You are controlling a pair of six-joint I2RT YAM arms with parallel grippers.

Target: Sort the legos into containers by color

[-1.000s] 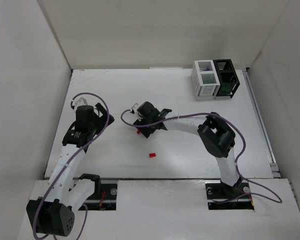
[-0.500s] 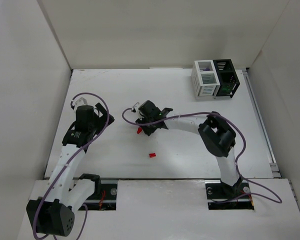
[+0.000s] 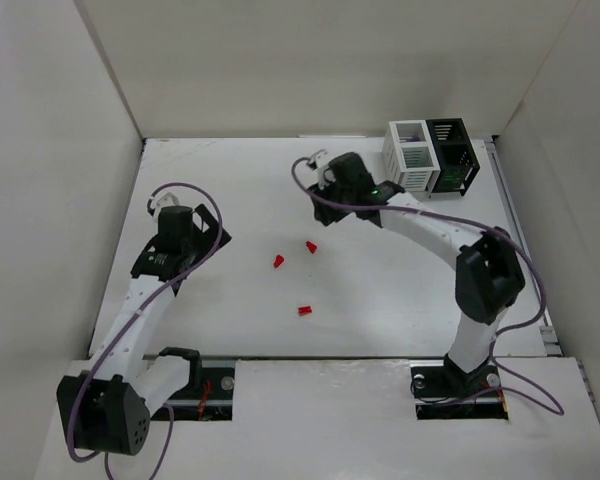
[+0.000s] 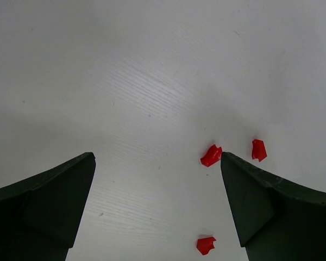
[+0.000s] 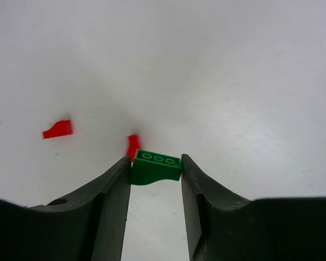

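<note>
The right gripper carries the green lego past the white bin next and releases it in the black bin's near section (image 3: 455,178), to its right in the top view.
My right gripper (image 5: 154,163) is shut on a green lego (image 5: 155,168), a small brick with three studs clamped between both fingers and lifted off the table. In the top view the right gripper (image 3: 338,185) hangs just left of the containers, a white bin (image 3: 410,157) joined to a black bin (image 3: 453,155). Three red legos lie mid-table (image 3: 278,261), (image 3: 310,246), (image 3: 303,311). Two of these red legos show below the held brick (image 5: 131,145), (image 5: 58,129). My left gripper (image 4: 157,157) is open and empty above the table, and red legos (image 4: 211,155), (image 4: 206,245) lie by its right finger.
White walls (image 3: 70,150) enclose the table on the left, back and right. A metal rail (image 3: 525,250) runs along the right edge. Purple cables (image 3: 205,215) loop from both wrists.
My right gripper closed on the green lego, lifted it and swung back and right toward the containers. A third red lego now shows where it was. The left arm barely shifted.
</note>
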